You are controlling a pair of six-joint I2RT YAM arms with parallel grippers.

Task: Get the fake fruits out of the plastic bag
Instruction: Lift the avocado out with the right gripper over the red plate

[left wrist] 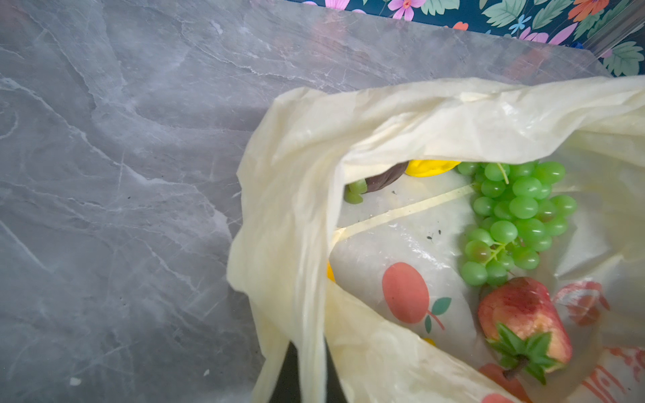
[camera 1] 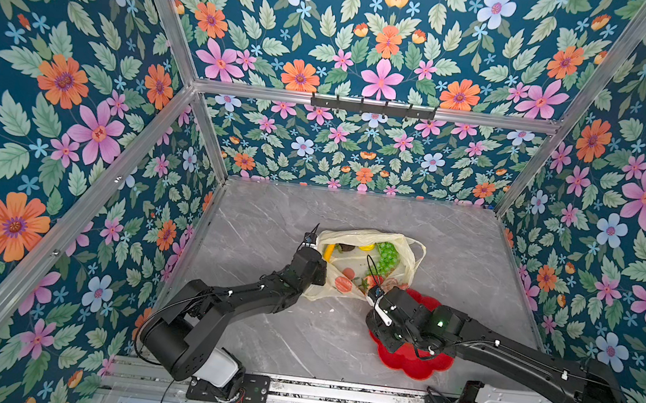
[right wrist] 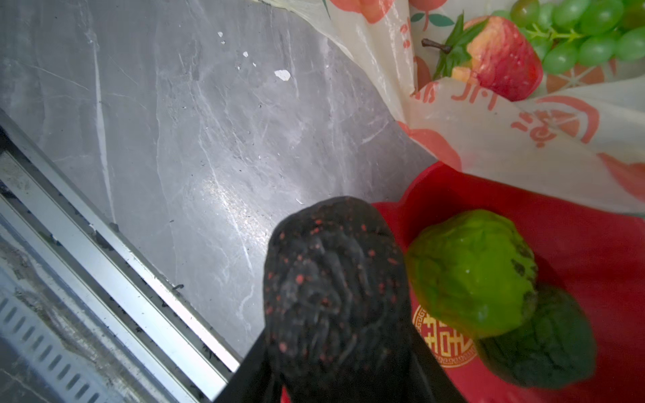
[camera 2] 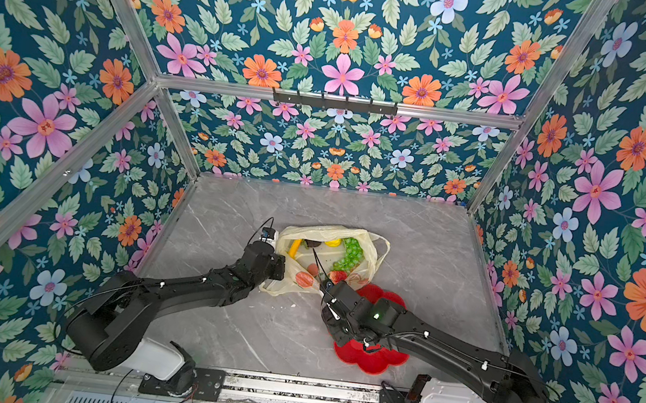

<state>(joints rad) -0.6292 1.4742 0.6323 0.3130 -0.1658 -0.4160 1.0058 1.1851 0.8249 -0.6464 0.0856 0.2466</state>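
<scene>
My right gripper moves past the dish's rim and down beside the gold emblem [right wrist: 442, 340] next to release the avocado, because the green fruits leave that part of the dish's bottom bare.
The plastic bag [camera 1: 371, 235] [camera 2: 330, 230] lies open on the marble table. Inside it I see green grapes [left wrist: 516, 216] [camera 1: 388, 256], a strawberry [left wrist: 523, 314] [right wrist: 506, 59], a lemon [left wrist: 429, 167], a banana [camera 1: 329, 250] and a purple-brown fruit with a green cap. My left gripper [left wrist: 310, 377] [camera 1: 320, 275] is shut on a twisted strip of the bag's left rim. My right gripper [right wrist: 335, 366] [camera 1: 379, 328] is shut on a dark avocado [right wrist: 335, 279] speckled with red, at the near-left rim of the red dish [right wrist: 593, 244]. Two green bumpy fruits [right wrist: 471, 268] [right wrist: 544, 342] lie in that dish.
The red flower-shaped dish [camera 1: 414, 364] [camera 2: 373, 359] sits front right, with the bag's corner draped over its far edge. An aluminium rail [right wrist: 122, 272] runs along the table's front. Floral walls enclose the table on three sides. Small white flecks [right wrist: 282, 74] lie on the marble.
</scene>
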